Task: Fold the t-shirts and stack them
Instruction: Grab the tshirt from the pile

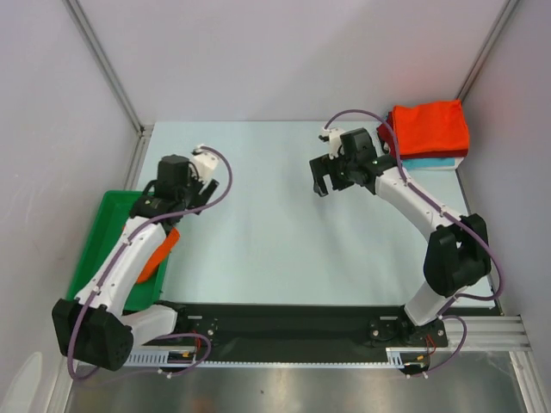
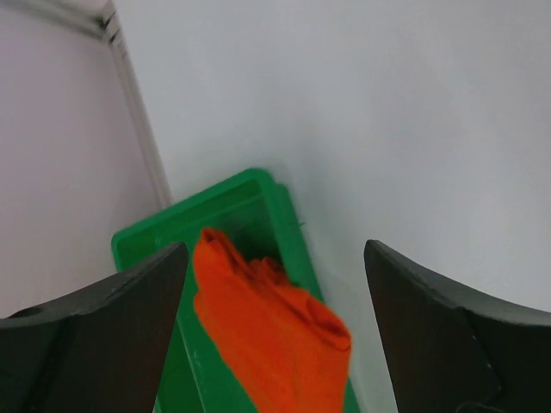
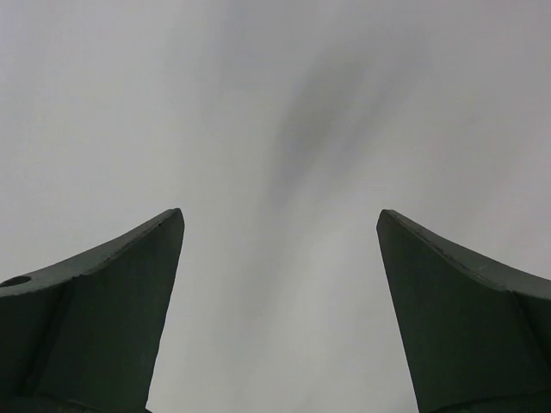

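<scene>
Next, my left gripper moves down onto the bunched edge of the orange t-shirt (image 1: 164, 249) at the green tray's table-side rim, because that part pokes out over it.
A crumpled bright orange t-shirt (image 2: 275, 335) lies in the green tray (image 2: 250, 194); in the top view this t-shirt (image 1: 164, 249) is partly hidden under my left arm. My left gripper (image 2: 275, 248) hangs open and empty above it, over the tray's right side (image 1: 148, 205). A stack of folded t-shirts sits at the back right: orange-red on top (image 1: 428, 127), a dark red edge (image 1: 383, 138) and teal at the bottom (image 1: 430, 163). My right gripper (image 1: 320, 181) is open and empty above the bare table, left of the stack; its wrist view (image 3: 280, 215) shows only table.
The green tray (image 1: 99, 237) stands at the table's left edge beside the white side wall (image 1: 52, 155). White walls close the back and right. A black base rail (image 1: 284, 331) runs along the near edge.
</scene>
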{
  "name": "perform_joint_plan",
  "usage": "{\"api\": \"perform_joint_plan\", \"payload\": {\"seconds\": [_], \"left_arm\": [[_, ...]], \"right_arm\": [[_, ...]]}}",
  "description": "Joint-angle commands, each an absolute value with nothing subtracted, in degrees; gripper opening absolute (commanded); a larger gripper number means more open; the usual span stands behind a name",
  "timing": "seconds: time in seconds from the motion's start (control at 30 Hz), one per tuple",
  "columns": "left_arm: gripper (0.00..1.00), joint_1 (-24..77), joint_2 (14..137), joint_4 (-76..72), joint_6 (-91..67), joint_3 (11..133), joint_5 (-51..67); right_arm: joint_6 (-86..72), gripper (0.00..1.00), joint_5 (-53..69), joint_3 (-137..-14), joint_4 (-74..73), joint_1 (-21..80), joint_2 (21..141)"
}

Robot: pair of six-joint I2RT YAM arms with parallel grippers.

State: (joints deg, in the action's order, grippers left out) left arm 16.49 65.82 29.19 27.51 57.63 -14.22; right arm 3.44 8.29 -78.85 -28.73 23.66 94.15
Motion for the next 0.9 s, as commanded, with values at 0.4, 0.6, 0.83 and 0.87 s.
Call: {"api": "perform_joint_plan", "payload": {"seconds": [0.4,0.6,0.83,0.87], "left_arm": [[0.65,-4.1,71.8,43.6,21.4,58.5,2.8],[0.61,-4.6,73.6,42.3,21.7,54.7,0.4],[0.54,-4.9,78.6,41.1,20.8,54.6,0.5],[0.5,-4.8,79.3,41.1,20.7,55.0,0.6]], "right_arm": [[7.5,1.0,13.2,-86.2,-30.9,25.1,99.4],[7.6,1.0,17.0,-84.8,-30.2,25.1,99.4],[8.0,1.0,16.5,-85.7,-29.5,25.2,100.5],[8.0,1.0,16.4,-85.9,-29.4,25.1,100.7]]}}
